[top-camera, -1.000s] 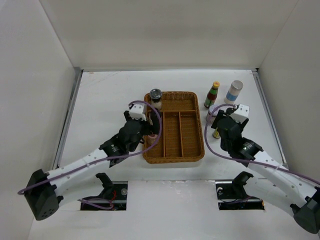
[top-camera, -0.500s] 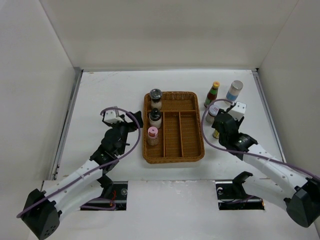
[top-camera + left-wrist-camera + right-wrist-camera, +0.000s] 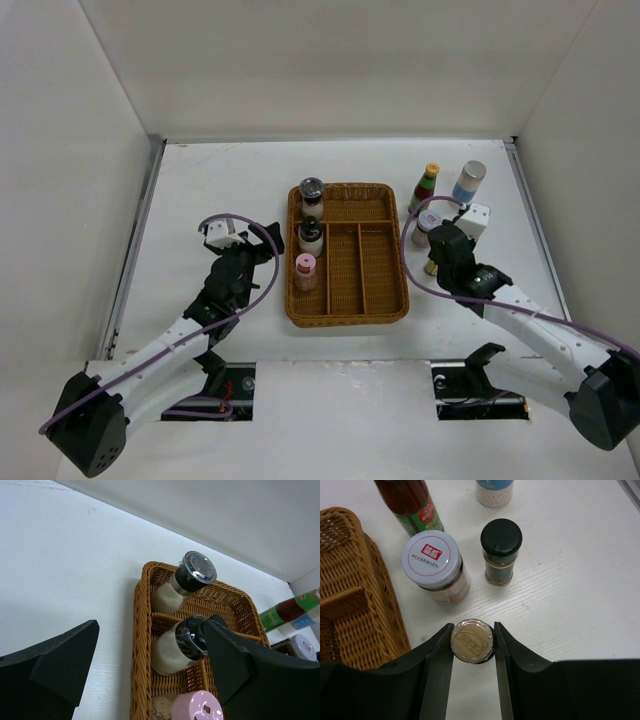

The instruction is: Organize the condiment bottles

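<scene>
The right gripper carries the tan-capped bottle up, outward and to the left in the top view next. Then it goes down beside the silver-topped jar (image 3: 311, 190), where the tray is empty.
My right gripper (image 3: 472, 641) is shut on a tan-capped bottle (image 3: 472, 640) standing on the table right of the wicker tray (image 3: 350, 580); both fingers press its cap. In the top view the right gripper (image 3: 440, 250) covers most of that bottle (image 3: 432, 267). Behind it stand a white-lidded jar (image 3: 436, 560), a black-capped bottle (image 3: 501, 550), a red sauce bottle (image 3: 412, 505) and a blue-labelled white bottle (image 3: 494, 490). My left gripper (image 3: 150, 630) is open and empty, left of the tray (image 3: 350, 300). The tray's left column holds a silver-topped jar (image 3: 311, 190), a black-capped jar (image 3: 311, 232) and a pink-capped jar (image 3: 305, 266).
The tray's middle and right compartments (image 3: 375, 265) hold nothing. White walls enclose the table on the left, back and right. The yellow-capped sauce bottle (image 3: 426, 188) and the blue-labelled bottle (image 3: 468, 182) stand near the back right corner.
My left gripper drew back from the tray to the left, leaving the black-capped jar in the left column. My right gripper's jaws closed in on the tan cap.
</scene>
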Robot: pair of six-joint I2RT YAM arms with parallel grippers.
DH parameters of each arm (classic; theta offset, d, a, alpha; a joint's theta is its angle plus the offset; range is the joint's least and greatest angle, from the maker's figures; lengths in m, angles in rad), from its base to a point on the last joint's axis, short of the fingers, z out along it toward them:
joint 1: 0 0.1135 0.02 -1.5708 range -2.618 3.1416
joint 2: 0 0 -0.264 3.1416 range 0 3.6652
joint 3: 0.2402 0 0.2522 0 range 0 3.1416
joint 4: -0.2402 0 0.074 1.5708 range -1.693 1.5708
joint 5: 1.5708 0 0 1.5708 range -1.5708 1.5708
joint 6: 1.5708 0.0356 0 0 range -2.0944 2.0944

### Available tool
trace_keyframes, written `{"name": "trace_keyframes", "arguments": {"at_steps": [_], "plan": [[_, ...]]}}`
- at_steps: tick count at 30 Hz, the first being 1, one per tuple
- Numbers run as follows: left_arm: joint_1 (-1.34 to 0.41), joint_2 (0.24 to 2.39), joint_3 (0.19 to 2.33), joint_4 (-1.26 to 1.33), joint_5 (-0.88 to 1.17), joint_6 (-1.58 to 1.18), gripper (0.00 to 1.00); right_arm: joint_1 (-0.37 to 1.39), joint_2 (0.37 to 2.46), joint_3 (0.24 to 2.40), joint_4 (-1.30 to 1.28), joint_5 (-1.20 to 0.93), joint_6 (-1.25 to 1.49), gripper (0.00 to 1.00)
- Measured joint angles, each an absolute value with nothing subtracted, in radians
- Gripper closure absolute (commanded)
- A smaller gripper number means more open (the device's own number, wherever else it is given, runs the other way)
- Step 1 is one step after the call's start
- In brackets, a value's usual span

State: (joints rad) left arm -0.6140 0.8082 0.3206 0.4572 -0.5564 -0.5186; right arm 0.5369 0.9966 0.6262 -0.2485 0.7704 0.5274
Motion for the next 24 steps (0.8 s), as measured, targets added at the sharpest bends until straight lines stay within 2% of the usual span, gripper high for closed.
{"name": "trace_keyframes", "arguments": {"at_steps": [4,9,16,20,24], "plan": [[-0.588,0.809,0.306,0.474,-0.553,-0.538,0.14,0.615,0.976,0.675,-0.290,0.809,0.495,0.84],[-0.565,0.820,0.293,0.486,-0.551,-0.560,0.14,0.723,1.050,0.894,-0.223,0.819,0.412,0.83],[-0.550,0.826,0.270,0.495,-0.546,-0.579,0.14,0.727,1.419,1.150,0.049,0.692,0.319,0.84],[-0.547,0.826,0.257,0.499,-0.546,-0.585,0.14,0.727,1.643,1.271,0.093,0.626,0.269,0.84],[-0.543,0.827,0.257,0.504,-0.545,-0.587,0.14,0.727,1.779,1.339,0.098,0.582,0.243,0.84]]}}
